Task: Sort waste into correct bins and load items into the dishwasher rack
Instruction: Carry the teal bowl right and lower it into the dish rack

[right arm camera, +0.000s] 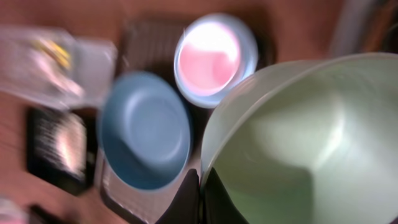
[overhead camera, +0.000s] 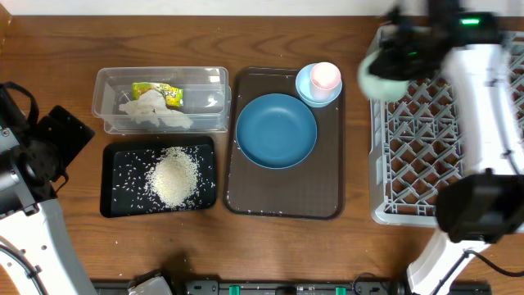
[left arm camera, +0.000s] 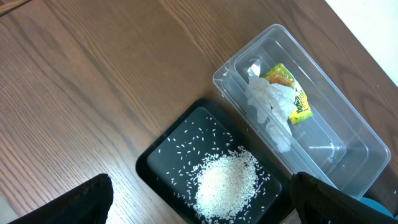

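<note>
I need to tilt the mint-green bowl (overhead camera: 378,79) with my right gripper to the right in the overhead view and down onto the grey rack's wires, then let it go, because there is free space for it on the rack's wires.
My right gripper (overhead camera: 383,67) is shut on the rim of the mint-green bowl (overhead camera: 378,79), held in the air at the left edge of the grey dishwasher rack (overhead camera: 426,176); the bowl fills the lower right part of the right wrist view (right arm camera: 298,137). The dark blue dish (overhead camera: 276,130) lies on the brown tray (overhead camera: 282,197). The pink cup (overhead camera: 325,75) stands inside the light blue bowl (overhead camera: 307,90). The rice heap (overhead camera: 173,177) lies in the black tray (overhead camera: 119,156). Tissue (overhead camera: 151,111) and the green-and-yellow wrapper (overhead camera: 160,90) lie in the clear tub (overhead camera: 213,82). My left gripper (left arm camera: 199,214) is open above the black tray.
The brown serving tray sits mid-table between the two bins and the rack. The rack stands at the right edge of the table. My left arm base (overhead camera: 33,156) is at the far left. Bare wood lies along the front edge.
</note>
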Available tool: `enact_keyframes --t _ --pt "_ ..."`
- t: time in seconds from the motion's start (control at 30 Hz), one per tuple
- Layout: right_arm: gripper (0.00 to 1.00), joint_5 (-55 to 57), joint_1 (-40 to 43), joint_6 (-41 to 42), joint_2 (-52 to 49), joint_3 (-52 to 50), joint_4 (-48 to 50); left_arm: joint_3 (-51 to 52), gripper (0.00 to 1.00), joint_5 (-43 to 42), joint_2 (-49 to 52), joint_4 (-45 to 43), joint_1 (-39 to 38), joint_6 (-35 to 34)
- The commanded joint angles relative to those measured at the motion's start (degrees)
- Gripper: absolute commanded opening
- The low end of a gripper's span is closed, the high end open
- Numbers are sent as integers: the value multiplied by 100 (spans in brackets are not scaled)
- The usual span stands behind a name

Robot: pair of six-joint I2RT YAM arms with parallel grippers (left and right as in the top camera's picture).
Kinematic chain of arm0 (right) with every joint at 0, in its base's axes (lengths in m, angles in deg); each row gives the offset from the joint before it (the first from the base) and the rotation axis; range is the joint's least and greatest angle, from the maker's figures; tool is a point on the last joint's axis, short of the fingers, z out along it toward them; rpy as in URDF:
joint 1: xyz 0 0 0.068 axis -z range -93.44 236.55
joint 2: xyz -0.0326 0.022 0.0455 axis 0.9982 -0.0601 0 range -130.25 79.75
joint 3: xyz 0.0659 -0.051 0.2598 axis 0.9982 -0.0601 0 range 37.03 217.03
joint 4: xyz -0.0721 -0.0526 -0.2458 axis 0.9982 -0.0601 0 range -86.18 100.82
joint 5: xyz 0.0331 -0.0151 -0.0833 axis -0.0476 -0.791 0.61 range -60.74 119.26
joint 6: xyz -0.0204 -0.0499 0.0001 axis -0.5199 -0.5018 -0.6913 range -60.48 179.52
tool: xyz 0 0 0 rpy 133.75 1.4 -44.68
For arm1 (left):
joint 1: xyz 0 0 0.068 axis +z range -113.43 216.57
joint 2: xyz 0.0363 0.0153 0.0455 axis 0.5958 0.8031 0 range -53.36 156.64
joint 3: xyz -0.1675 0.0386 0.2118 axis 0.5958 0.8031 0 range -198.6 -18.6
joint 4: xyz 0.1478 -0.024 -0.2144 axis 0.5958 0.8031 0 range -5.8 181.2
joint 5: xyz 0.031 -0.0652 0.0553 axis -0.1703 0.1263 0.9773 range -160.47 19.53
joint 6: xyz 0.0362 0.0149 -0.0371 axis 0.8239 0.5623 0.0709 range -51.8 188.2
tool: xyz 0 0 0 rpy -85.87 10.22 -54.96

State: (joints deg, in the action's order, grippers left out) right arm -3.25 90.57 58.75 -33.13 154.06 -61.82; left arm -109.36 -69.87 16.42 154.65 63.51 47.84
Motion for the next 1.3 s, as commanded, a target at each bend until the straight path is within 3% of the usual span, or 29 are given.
enact_keyframes --t 0.0,0.23,0.47,0.67,0.77,1.0,1.27 --pt "1 -1698 846 -514 120 -50 120 -37 93 50 20 4 26 15" --pt "1 -2439 2275 -660 118 -721 643 -37 93 50 20 4 26 15" --pt "1 -3543 3187 -658 118 -1932 2142 -37 93 50 20 4 26 15" --pt "1 -4513 4002 -11 118 -2669 3598 -37 93 50 20 4 26 15" --pt "1 -4586 4306 125 118 -2798 3799 -37 93 50 20 4 26 15" --pt "1 -4795 4564 90 118 -2983 3775 -37 93 50 20 4 26 15" --pt "1 -4787 4280 -192 118 -3161 3862 -37 93 50 20 4 26 15"
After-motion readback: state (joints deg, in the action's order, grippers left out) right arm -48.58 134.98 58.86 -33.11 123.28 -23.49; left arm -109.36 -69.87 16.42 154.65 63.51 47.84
